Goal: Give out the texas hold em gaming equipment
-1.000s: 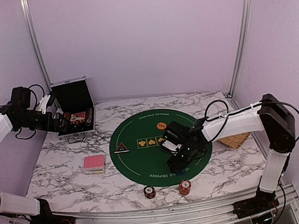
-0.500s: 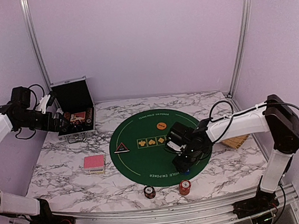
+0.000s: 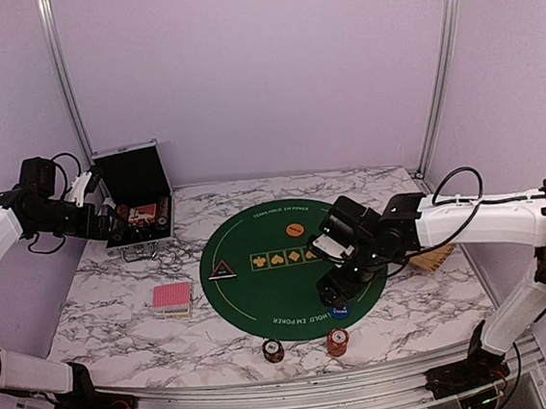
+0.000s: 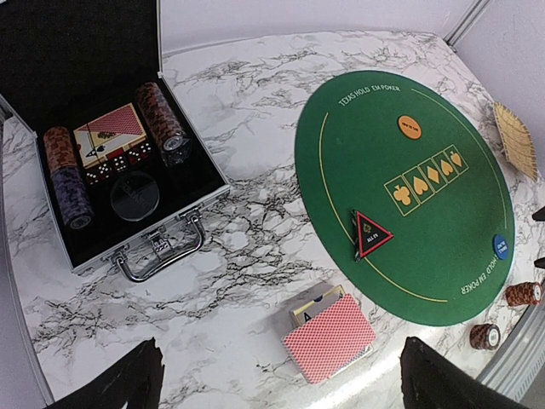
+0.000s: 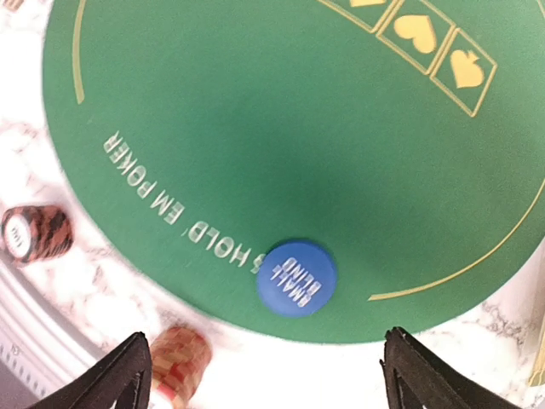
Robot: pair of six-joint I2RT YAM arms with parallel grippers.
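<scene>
My right gripper is open and will move back and down over the stack's top (image 3: 338, 335), because the red-and-cream chip stack stands clear of the mat's near edge.
A blue button (image 5: 296, 278) marked "small blind" lies on the near edge of the round green mat (image 3: 272, 292); it also shows in the top view (image 3: 339, 310). My right gripper (image 5: 266, 336) hangs open and empty above it (image 3: 343, 280). An orange button (image 3: 295, 228) and a black triangular marker (image 3: 222, 270) lie on the mat. Two dark-red chip stacks (image 3: 273, 349) (image 3: 337, 340) stand on the marble in front of the mat. A pink-red-backed card deck (image 4: 330, 337) lies left of the mat. My left gripper (image 4: 281, 345) is open and empty, high beside the case (image 3: 110, 223).
The open silver-edged black case (image 4: 51, 111) at the back left holds more chips, cards and dice. A woven tan object (image 3: 431, 257) lies at the mat's right. The table's front rail runs just beyond the chip stacks.
My right gripper has risen and shifted slightly, still over the mat, uncovering the blue button, which stays on the mat. The left arm has not moved.
</scene>
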